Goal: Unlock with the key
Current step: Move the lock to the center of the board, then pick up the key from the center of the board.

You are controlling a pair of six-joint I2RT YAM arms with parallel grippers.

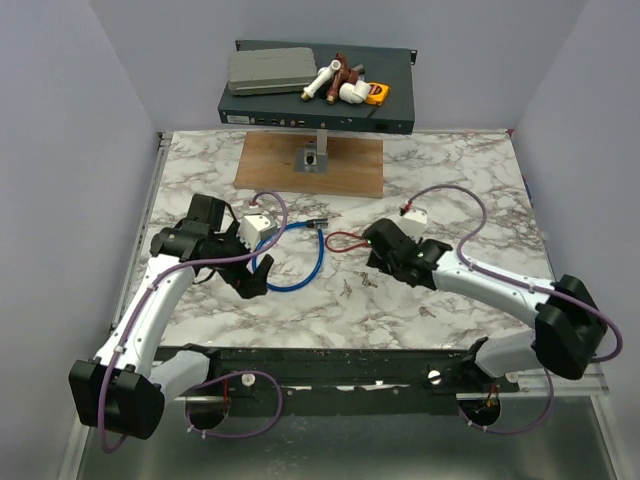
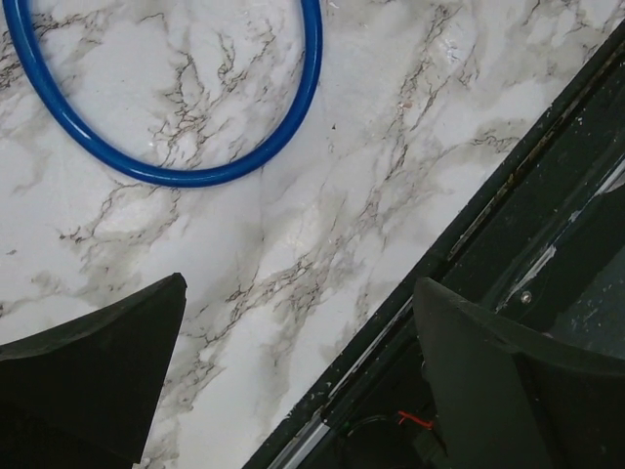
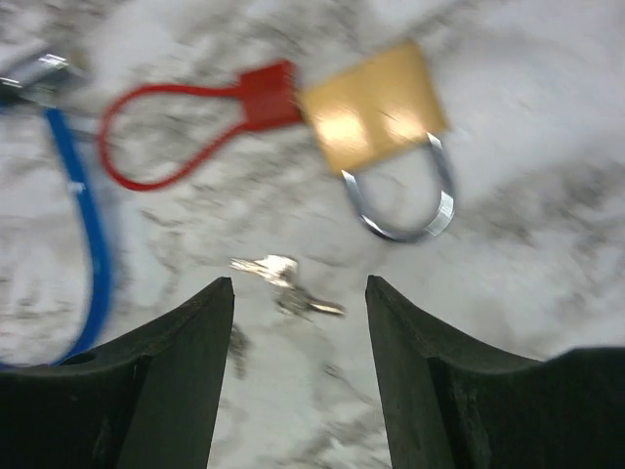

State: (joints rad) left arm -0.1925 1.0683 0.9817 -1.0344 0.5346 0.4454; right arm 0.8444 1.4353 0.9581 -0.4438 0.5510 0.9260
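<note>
My right gripper comes back and to the right in the top view next, then down onto the small silver key's head. Its open fingers hang empty, hence this move.
In the right wrist view the small silver key lies flat on the marble, just ahead of and between my right gripper's open fingertips, untouched. Beyond it lies the brass padlock with its silver shackle pointing toward me. A red loop strap lies against the padlock's left side. In the top view the right gripper covers the padlock and key; only the red loop shows. My left gripper is open and empty over bare marble near the front edge.
A blue cable loops between the arms, its metal plug near the red loop. A wooden board with a stand and a black rack box carrying parts sit at the back. A black rail edges the table front.
</note>
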